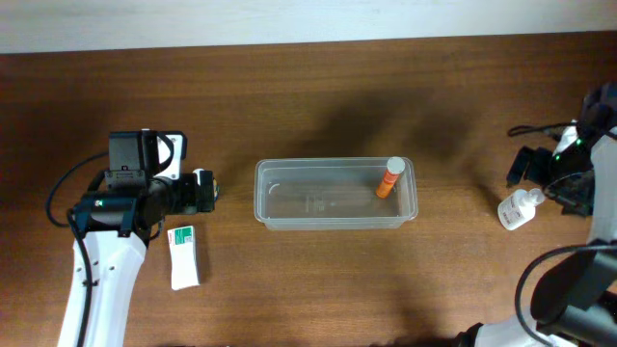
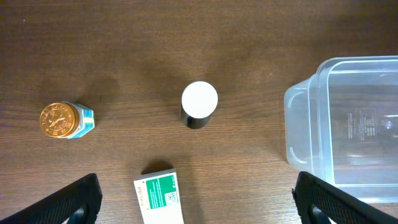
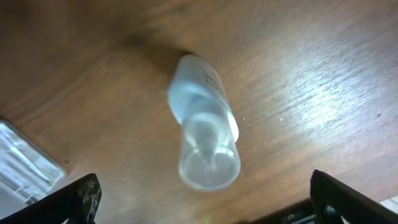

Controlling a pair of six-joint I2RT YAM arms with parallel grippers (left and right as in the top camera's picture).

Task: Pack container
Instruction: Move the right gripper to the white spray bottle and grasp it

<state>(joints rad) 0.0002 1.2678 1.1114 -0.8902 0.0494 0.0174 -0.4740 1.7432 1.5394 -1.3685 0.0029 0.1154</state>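
Observation:
The narrow top of the white spray bottle is already between the open fingers of my right gripper, so next I need to lower the gripper over it and close it there.
The container (image 1: 318, 163) is a clear shallow tub at the table's middle, with an orange bottle (image 1: 388, 179) standing in its right end. Its corner shows in the left wrist view (image 2: 298, 99) and in the right wrist view (image 3: 25, 163). My left gripper (image 1: 206, 191) is open and empty left of the tub, over a white-and-green box (image 2: 160, 196); ahead stand a white-capped dark bottle (image 2: 199, 104) and a gold-lidded jar (image 2: 64, 119). My right gripper (image 1: 528, 173) is open and empty at the far right, above a white spray bottle (image 1: 519, 208) that stands between its fingers (image 3: 208, 208).
The white-and-green box (image 1: 183, 255) lies flat at the front left, beside my left arm. Cables and a dark arm base sit at the right edge (image 1: 569, 289). The table's far edge meets a white wall (image 1: 308, 24).

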